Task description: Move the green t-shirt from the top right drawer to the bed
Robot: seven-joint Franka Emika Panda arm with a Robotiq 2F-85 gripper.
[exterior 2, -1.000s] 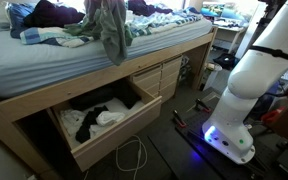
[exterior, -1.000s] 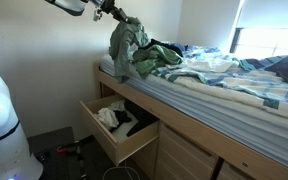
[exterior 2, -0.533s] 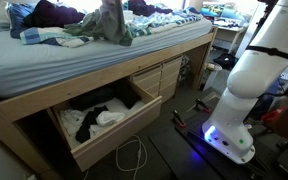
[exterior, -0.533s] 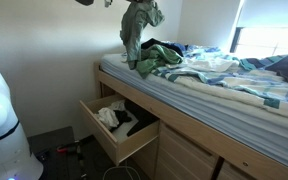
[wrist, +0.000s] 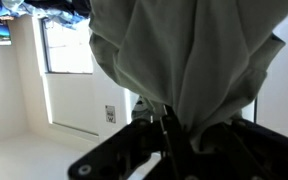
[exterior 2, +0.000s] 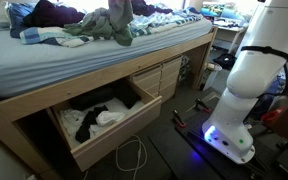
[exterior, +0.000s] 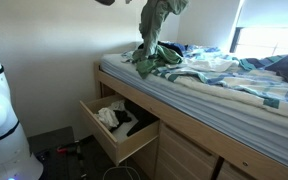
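Note:
The pile of clothes at the head of the bed is below my gripper, so I next need to move down toward it and release the green t-shirt (exterior: 153,28) there.
The green t-shirt (exterior: 153,28) hangs bunched from above, its lower end touching the clothes at the head of the bed (exterior: 199,95). In both exterior views it hangs (exterior 2: 118,22) above the mattress. In the wrist view the shirt (wrist: 189,55) fills most of the picture, and my gripper (wrist: 177,128) is shut on its gathered cloth. The gripper itself is cut off by the top of both exterior views. The open drawer (exterior: 120,128) under the bed holds white and dark clothes and also shows in an exterior view (exterior 2: 102,122).
A pile of clothes (exterior: 169,57) and rumpled bedding lies on the mattress. Closed drawers (exterior 2: 152,78) sit beside the open one. The robot's white base (exterior 2: 242,95) stands on a dark tabletop near the bed. A white cable (exterior 2: 134,160) lies on the floor.
The t-shirt has been lifted higher and carried further over the mattress, away from the bed's edge. The drawer has not moved.

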